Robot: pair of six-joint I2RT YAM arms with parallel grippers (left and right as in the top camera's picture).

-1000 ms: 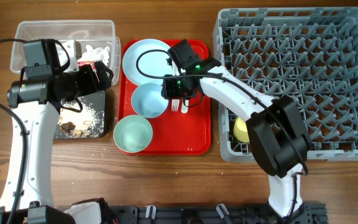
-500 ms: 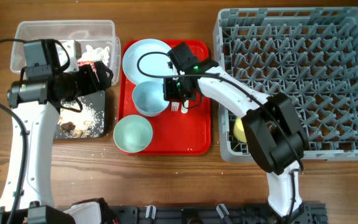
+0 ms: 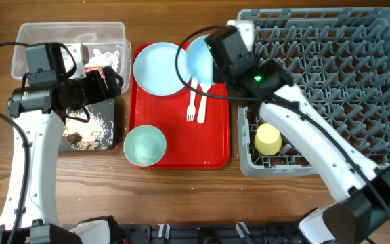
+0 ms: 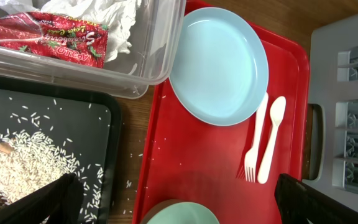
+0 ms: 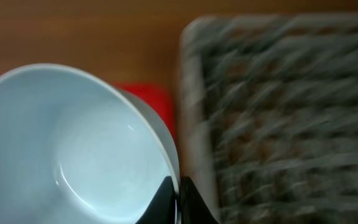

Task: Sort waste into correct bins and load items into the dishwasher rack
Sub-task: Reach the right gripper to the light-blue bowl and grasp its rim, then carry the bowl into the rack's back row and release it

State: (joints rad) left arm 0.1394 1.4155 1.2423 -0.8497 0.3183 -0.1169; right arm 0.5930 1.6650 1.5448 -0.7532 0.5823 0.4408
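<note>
My right gripper should first move over the rack's far corner by the red tray, to tilt the bowl on edge and lower it at the rack's empty far end.
My right gripper is shut on the rim of the small pale blue bowl and holds it tilted in the air over the red tray's back right corner, beside the grey dishwasher rack; the bowl also shows overhead. The yellow cup lies in the rack's front left. The pale blue plate, white fork, spoon and mint green bowl lie on the red tray. My left gripper is open and empty above the black tray's edge. The red wrapper and white tissue lie in the clear tub.
The red tray sits between the bins and the rack. The black tray holds white crumbs and brown scraps. The clear tub stands behind it. Loose crumbs lie on the wood by the tray.
My right gripper has lifted the small pale blue bowl off the red tray and carried it back and right toward the rack, uncovering the fork and spoon. The left arm has not moved.
</note>
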